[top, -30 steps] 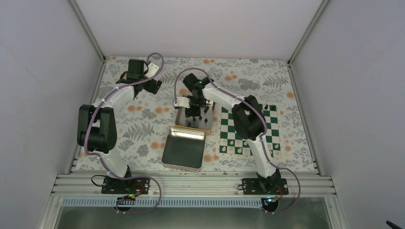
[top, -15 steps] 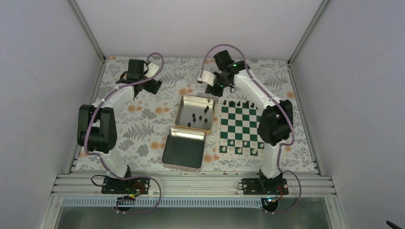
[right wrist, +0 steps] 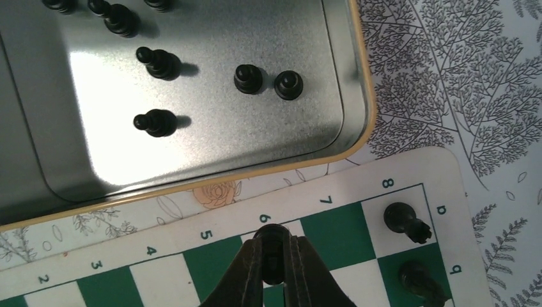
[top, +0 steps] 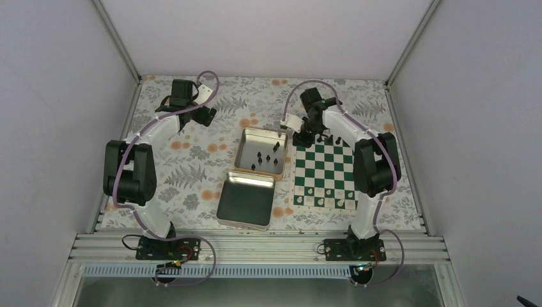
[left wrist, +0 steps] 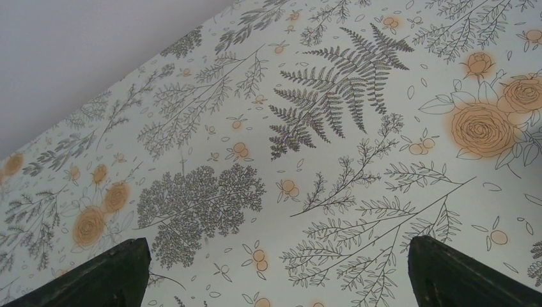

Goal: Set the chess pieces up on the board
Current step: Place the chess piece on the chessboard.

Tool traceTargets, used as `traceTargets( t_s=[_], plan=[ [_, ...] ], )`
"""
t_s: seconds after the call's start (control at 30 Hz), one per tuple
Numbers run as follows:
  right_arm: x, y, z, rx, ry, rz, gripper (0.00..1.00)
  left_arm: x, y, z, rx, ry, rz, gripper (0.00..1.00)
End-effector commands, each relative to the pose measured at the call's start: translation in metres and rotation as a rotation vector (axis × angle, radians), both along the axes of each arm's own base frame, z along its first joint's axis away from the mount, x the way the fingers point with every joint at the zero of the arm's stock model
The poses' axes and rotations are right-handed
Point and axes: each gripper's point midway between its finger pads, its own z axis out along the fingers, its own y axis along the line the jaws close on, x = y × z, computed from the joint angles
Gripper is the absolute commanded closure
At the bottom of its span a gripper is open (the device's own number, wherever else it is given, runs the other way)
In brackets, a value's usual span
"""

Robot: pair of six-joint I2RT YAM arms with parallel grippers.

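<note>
My right gripper moves down onto the green edge-column square (top: 301,148) (right wrist: 338,236) beside the corner's black piece next and releases the small black piece, because that square stands empty.
The board (top: 326,174) lies right of centre, green and white with a pale border; it also shows in the right wrist view (right wrist: 358,192). My right gripper (right wrist: 273,259) is shut on a black chess piece (right wrist: 272,238) and holds it over the board's edge column by the printed 6. Two black pieces (right wrist: 404,220) stand on the far row beside it. Several more black pieces (right wrist: 156,123) stand in the open tin (top: 246,137). My left gripper (left wrist: 275,272) is open and empty over the flowered cloth at the far left (top: 192,112).
The tin's lid (top: 246,199) lies upturned in front of the tin, left of the board. White pieces stand on the board's near rows (top: 323,192). The tin's rim (right wrist: 255,176) runs close beside the board's edge.
My right arm lifted out of the tin, swung up toward the far side, then came down over the board's far left corner with a black piece. The left arm has not moved.
</note>
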Motion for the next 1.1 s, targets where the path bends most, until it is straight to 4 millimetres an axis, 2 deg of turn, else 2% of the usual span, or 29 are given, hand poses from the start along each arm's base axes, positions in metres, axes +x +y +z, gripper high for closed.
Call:
traceTargets(
  t_s=[0.0,0.23,0.47,1.07],
  plan=[
    [0.015,-0.007,-0.01,0.007,-0.017,-0.045,0.96,0.004,0.0,0.017,-0.01,-0.041,0.006,0.0],
    [0.024,-0.027,-0.036,-0.021,0.018,-0.083,0.96,0.004,0.0,0.014,-0.007,-0.032,0.007,0.0],
    [0.031,-0.036,-0.051,-0.023,0.039,-0.098,0.96,0.006,0.0,0.011,-0.004,-0.027,0.009,0.0],
    [0.027,-0.036,-0.062,-0.009,0.087,-0.097,0.95,0.005,0.0,0.007,-0.003,-0.02,0.006,0.0]
  ],
)
